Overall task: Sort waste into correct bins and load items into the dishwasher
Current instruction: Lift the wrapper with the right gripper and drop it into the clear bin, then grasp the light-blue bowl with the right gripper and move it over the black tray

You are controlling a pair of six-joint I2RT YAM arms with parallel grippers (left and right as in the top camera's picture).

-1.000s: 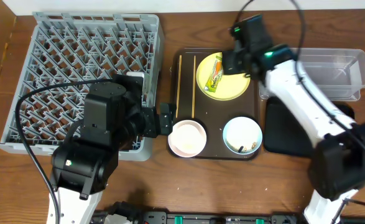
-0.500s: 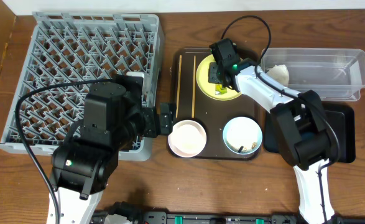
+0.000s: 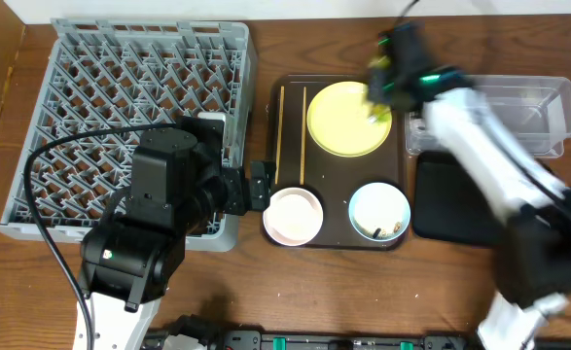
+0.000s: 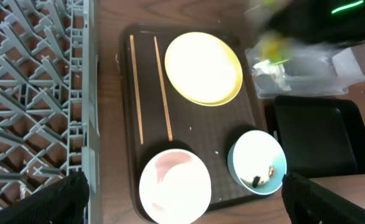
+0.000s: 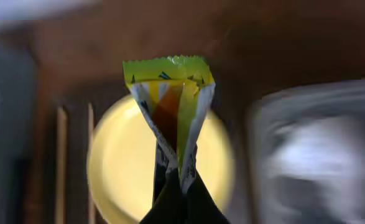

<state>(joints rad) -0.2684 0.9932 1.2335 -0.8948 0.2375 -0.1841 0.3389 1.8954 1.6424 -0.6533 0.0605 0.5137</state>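
Note:
Next I need to carry the wrapper (image 5: 168, 106) over the clear tub holding white waste (image 5: 322, 155) and release it, since the tub lies to my right gripper's right in the overhead view.
My right gripper (image 3: 380, 86) is shut on the green-and-yellow snack wrapper (image 5: 168, 106), which hangs above the right edge of the bare yellow plate (image 3: 345, 119); the arm is motion-blurred. The clear tub (image 3: 523, 117) and black tray (image 3: 460, 199) lie to its right. Two chopsticks (image 3: 281, 136) lie left of the plate. A white bowl (image 3: 293, 216) and a light blue bowl (image 3: 379, 211) holding crumbs (image 4: 260, 179) sit at the front. My left gripper (image 3: 259, 185) hangs open and holds nothing, beside the white bowl (image 4: 175, 185), next to the grey dish rack (image 3: 129, 97).
The plate, bowls and chopsticks all rest on a dark brown serving tray (image 3: 334, 185). The left arm's body covers the rack's front right corner. Bare wooden table shows along the front edge.
The right gripper closed on the wrapper lying on the plate, lifted it off and swung right toward the clear tub. The plate is now bare. The left arm has not moved.

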